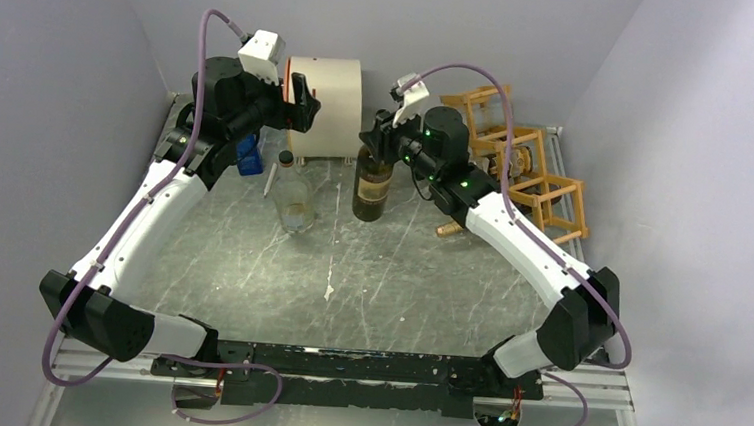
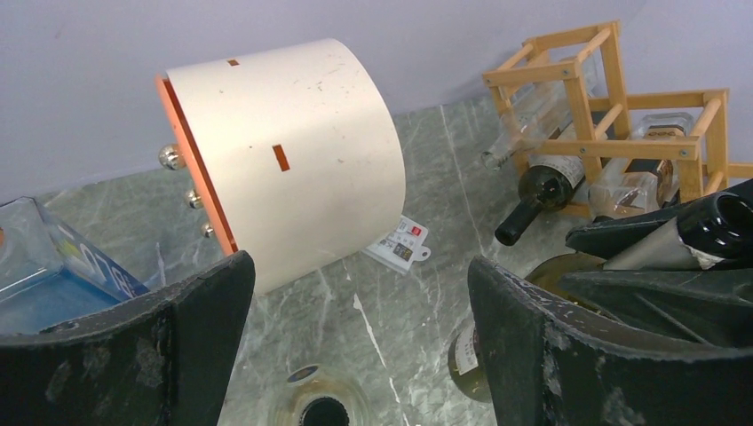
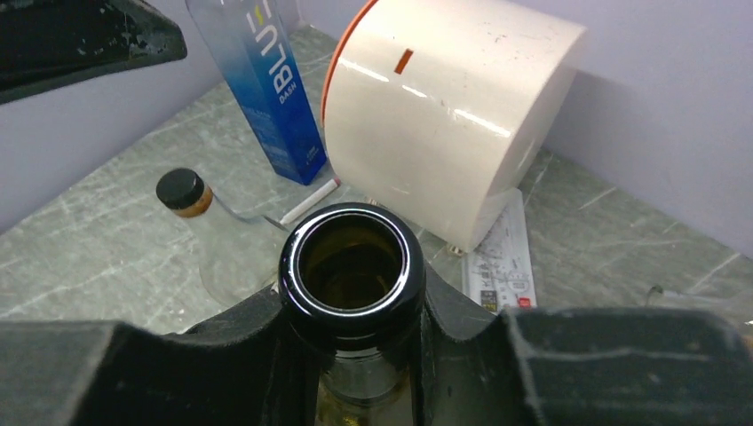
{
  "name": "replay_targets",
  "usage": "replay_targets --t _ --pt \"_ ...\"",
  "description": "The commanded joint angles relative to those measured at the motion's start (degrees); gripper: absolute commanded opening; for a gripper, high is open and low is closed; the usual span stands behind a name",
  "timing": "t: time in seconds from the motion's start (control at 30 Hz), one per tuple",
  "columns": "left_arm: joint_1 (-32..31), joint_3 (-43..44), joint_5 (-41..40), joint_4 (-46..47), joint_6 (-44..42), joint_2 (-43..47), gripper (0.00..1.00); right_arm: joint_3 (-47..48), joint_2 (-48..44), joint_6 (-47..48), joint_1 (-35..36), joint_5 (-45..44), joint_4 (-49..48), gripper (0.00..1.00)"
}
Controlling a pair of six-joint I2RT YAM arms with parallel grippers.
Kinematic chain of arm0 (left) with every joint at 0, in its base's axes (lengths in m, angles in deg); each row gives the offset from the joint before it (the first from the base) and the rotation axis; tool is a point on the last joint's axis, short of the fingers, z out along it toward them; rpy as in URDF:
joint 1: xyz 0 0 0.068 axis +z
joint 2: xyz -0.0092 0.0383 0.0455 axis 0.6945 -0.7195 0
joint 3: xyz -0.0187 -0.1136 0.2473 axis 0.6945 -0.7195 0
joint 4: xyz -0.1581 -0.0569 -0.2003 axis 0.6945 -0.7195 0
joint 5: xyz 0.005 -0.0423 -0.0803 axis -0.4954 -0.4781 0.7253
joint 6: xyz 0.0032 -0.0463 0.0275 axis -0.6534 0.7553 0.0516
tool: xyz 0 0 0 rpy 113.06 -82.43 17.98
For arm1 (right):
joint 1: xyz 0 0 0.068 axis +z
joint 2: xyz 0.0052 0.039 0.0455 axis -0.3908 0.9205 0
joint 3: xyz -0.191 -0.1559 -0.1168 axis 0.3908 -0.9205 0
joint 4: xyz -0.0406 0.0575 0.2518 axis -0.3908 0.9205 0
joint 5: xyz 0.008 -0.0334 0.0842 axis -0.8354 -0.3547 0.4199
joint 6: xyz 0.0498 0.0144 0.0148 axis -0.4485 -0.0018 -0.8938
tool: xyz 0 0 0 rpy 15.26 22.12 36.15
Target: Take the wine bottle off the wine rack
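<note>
My right gripper moves down toward the left in the top view next. It releases the wine bottle on the bare spot of tabletop (image 1: 339, 208) beside the clear bottle.
My right gripper (image 1: 378, 141) is shut on the neck of a dark olive wine bottle (image 1: 372, 185). The bottle stands upright in front of the white drum, left of the wooden wine rack (image 1: 529, 164) and clear of it. I cannot tell whether its base touches the table. In the right wrist view its open mouth (image 3: 352, 264) sits between my closed fingers (image 3: 222, 355). The rack (image 2: 613, 98) holds a dark bottle (image 2: 542, 191) and a clear bottle (image 2: 635, 182) lying on their sides. My left gripper (image 1: 305, 103) is open and empty, raised near the drum.
A white drum (image 1: 322, 104) with an orange rim lies at the back centre. A clear glass bottle (image 1: 294, 199) stands left of the dark bottle. A blue carton (image 1: 248, 154) stands at the back left. A white tag (image 2: 401, 242) lies by the drum.
</note>
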Motion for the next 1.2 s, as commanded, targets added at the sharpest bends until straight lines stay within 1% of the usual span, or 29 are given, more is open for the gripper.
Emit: replay_targets --t 0.0,0.33,0.63,1.03,1.17 --pt "-0.37 -0.21 -2.77 0.39 -0.19 -0.08 0.93 0.12 0.45 -3.79 1.58 -2.95 -12.71 0.0" --pt "0.2 -1.42 -6.81 1.17 0.92 1.66 0.96 -5.69 4.41 -0.24 6.17 -7.84 -25.59 0.0" --pt "1.65 -2.07 -5.46 2.19 1.58 2.38 0.98 -9.18 7.94 3.34 7.7 -9.33 -36.12 0.0" --pt "2.53 -1.89 -4.18 2.23 1.83 2.08 0.97 -5.74 15.28 6.98 7.97 -9.3 -39.34 0.0" --pt "2.69 -1.91 -3.85 2.31 1.94 2.06 0.98 -3.85 17.1 7.34 7.96 -9.02 -37.26 0.0"
